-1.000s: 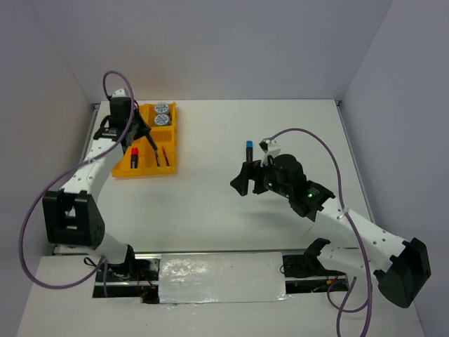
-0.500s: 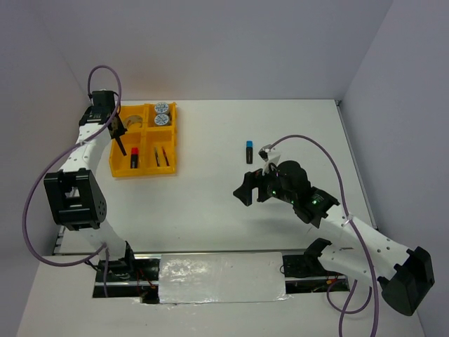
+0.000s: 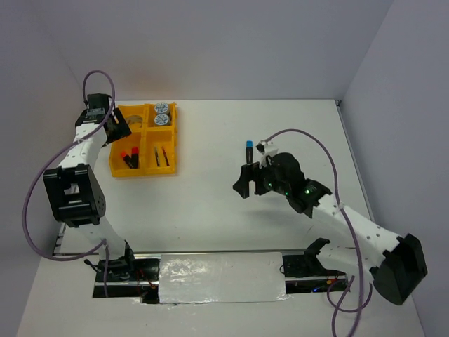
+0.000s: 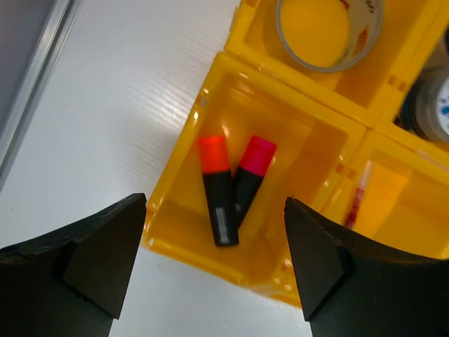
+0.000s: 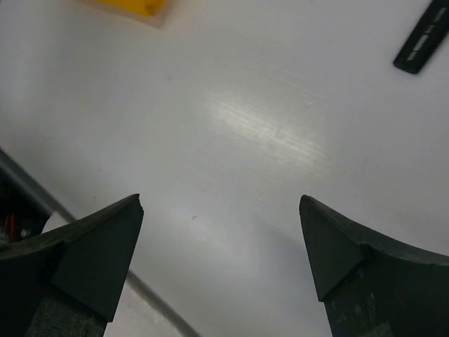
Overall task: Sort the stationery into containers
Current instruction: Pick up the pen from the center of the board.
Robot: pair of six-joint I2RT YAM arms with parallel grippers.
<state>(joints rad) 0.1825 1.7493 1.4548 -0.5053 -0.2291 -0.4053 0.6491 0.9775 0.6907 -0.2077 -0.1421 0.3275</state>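
Observation:
The blue-capped highlighter's black body (image 3: pixel 249 154) (image 5: pixel 426 35) slants, so my right gripper will next move outward and down and turn its open fingers to straddle it.
The yellow tray (image 3: pixel 145 169) lies at the far left. Its near-left compartment holds an orange-capped highlighter (image 4: pixel 217 199) and a pink-capped highlighter (image 4: pixel 252 168), leaning together. My left gripper (image 4: pixel 214 260) hangs open above that compartment's near wall with nothing between its jaws; in the top view the left gripper (image 3: pixel 118 130) is over the tray's left side. A silver-grey tape ring (image 4: pixel 330 31) fills the compartment behind, two patterned tape rolls (image 3: pixel 161 114) the far-right one, and thin pens (image 3: pixel 162 156) the near-right one. A blue-capped highlighter (image 3: pixel 248 151) lies on the table. My right gripper (image 3: pixel 244 179) hovers open just short of it.
White walls close off the table on the left, back and right. A foil-covered strip (image 3: pixel 221 277) runs along the near edge between the arm bases. The right wrist view shows bare table, the highlighter's black end (image 5: pixel 421 38) top right and a tray corner (image 5: pixel 133 5).
My left gripper has opened and let a highlighter drop into the near-left compartment beside the other one; the arm has drawn back to the left. The right gripper shifted slightly near the blue-capped highlighter.

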